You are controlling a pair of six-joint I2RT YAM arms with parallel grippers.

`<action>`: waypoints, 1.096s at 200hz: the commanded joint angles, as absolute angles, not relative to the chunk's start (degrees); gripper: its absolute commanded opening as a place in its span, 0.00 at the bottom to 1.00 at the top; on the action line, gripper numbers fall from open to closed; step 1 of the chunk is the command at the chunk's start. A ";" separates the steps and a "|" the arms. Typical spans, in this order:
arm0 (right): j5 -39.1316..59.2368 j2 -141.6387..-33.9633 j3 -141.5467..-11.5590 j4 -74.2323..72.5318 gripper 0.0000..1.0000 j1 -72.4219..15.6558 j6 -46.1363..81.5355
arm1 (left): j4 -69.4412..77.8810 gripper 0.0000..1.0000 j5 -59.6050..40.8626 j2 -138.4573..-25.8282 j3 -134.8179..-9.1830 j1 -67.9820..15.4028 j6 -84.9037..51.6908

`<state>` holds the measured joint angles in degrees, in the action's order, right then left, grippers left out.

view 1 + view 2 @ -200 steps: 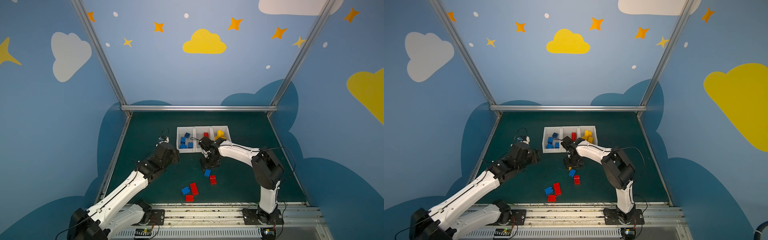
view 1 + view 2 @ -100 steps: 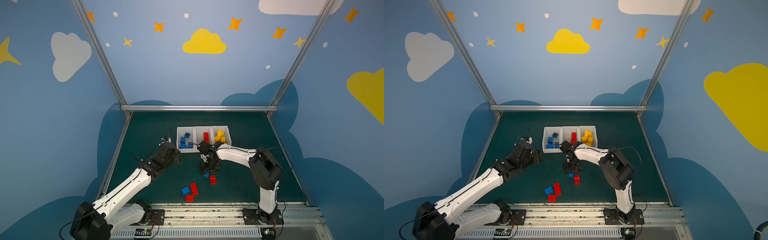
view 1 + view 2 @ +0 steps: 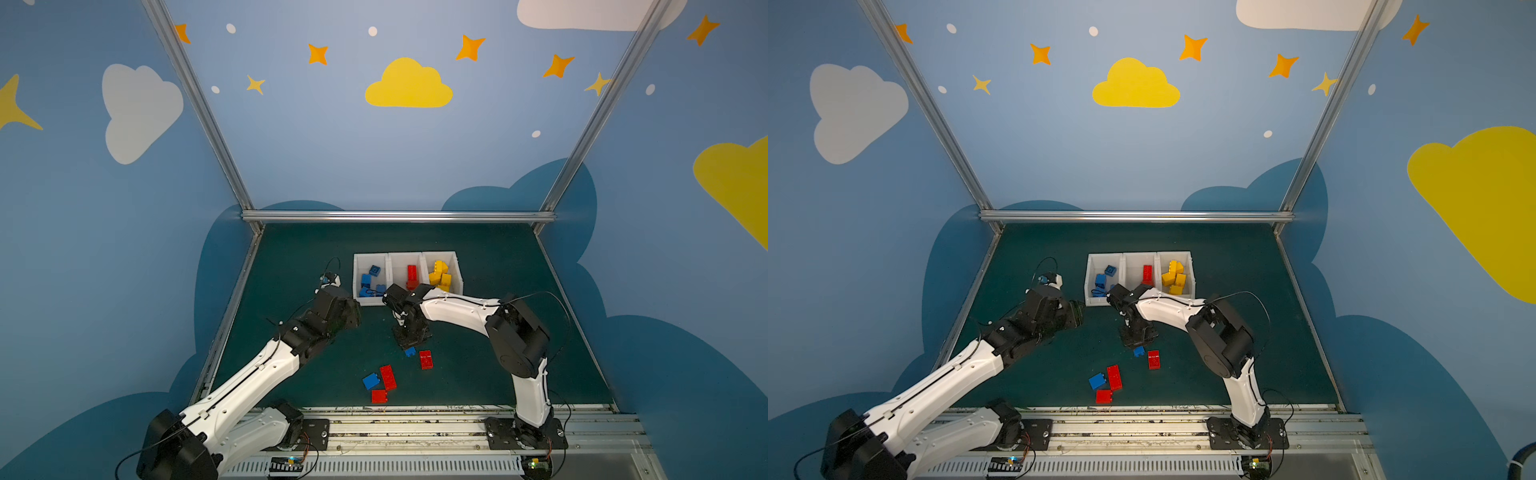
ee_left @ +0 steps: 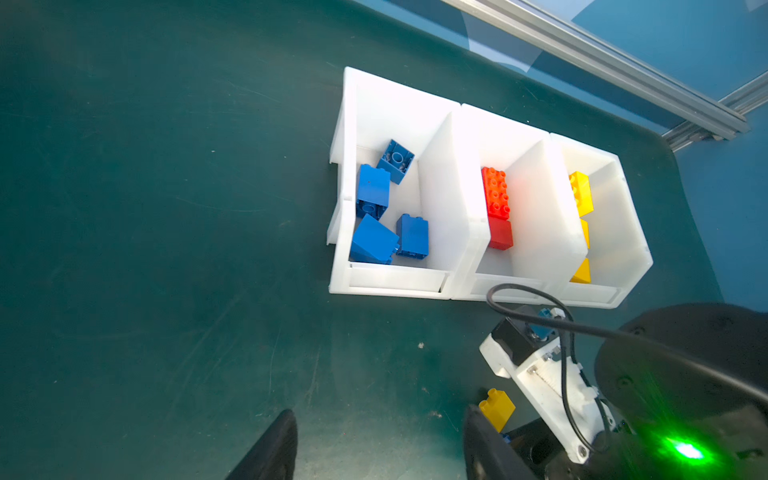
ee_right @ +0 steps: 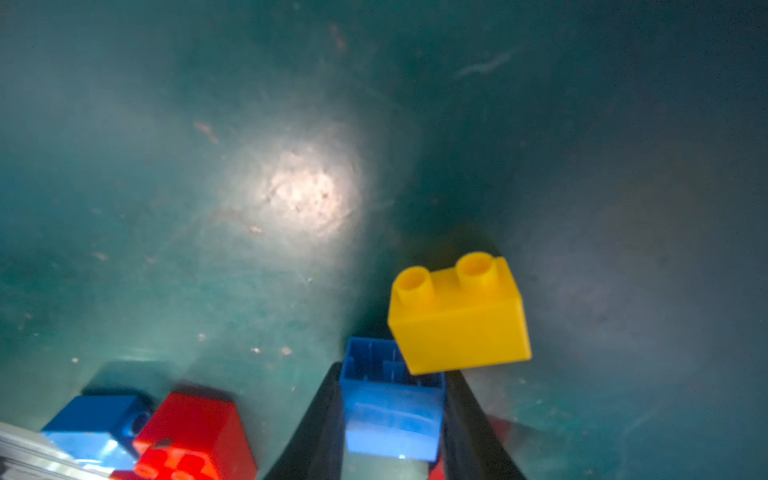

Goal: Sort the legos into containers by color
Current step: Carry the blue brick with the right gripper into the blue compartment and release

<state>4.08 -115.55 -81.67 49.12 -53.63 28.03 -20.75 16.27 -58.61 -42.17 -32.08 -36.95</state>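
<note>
The small blue lego [image 3: 410, 352] in my right gripper should next be lifted, carried outward over the blue container and released there among matching ones.
My right gripper [image 5: 395, 370] is shut on a small blue lego [image 5: 390, 415] that lies on its side on the green mat. In both top views this gripper [image 3: 409, 344] points straight down onto that blue lego [image 3: 410, 352]. A yellow two-stud lego [image 5: 461, 320] lies against the held one, also visible in the left wrist view [image 4: 496, 409]. My left gripper [image 4: 379, 413] hangs open and empty over bare mat just in front of the white containers. The containers for blue, red and yellow legos [image 3: 459, 277] stand side by side, each holding legos of its colour.
Loose on the mat nearer the front rail lie a red lego [image 3: 426, 359], a long red lego [image 3: 387, 377], a blue lego [image 3: 371, 380] and another red lego [image 3: 379, 396]. Aluminium frame bars and blue walls close in the back and sides.
My right gripper has come down over the small blue lego and closed on it. The left arm has shifted slightly, its jaws staying open.
</note>
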 commanded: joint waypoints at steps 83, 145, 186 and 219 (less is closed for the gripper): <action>4.04 -119.24 -107.11 55.69 0.26 -49.53 15.39 | -27.11 0.64 18.72 -46.79 -36.20 -30.60 -42.14; 5.84 -135.61 -133.27 55.14 0.27 -45.20 9.47 | -28.48 0.64 16.58 -43.71 -33.86 -30.58 -43.81; 5.94 -138.87 -133.41 46.80 0.28 -44.22 6.73 | -28.56 0.64 15.34 -43.08 -32.92 -30.63 -44.25; 5.89 -138.06 -130.58 40.58 0.42 -43.82 7.26 | -28.57 0.64 14.94 -42.86 -32.45 -30.61 -44.47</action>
<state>5.63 -139.17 -131.83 46.96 -44.18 7.75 -27.83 15.84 -43.40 -32.93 -30.85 -44.14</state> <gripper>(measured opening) 0.345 0.640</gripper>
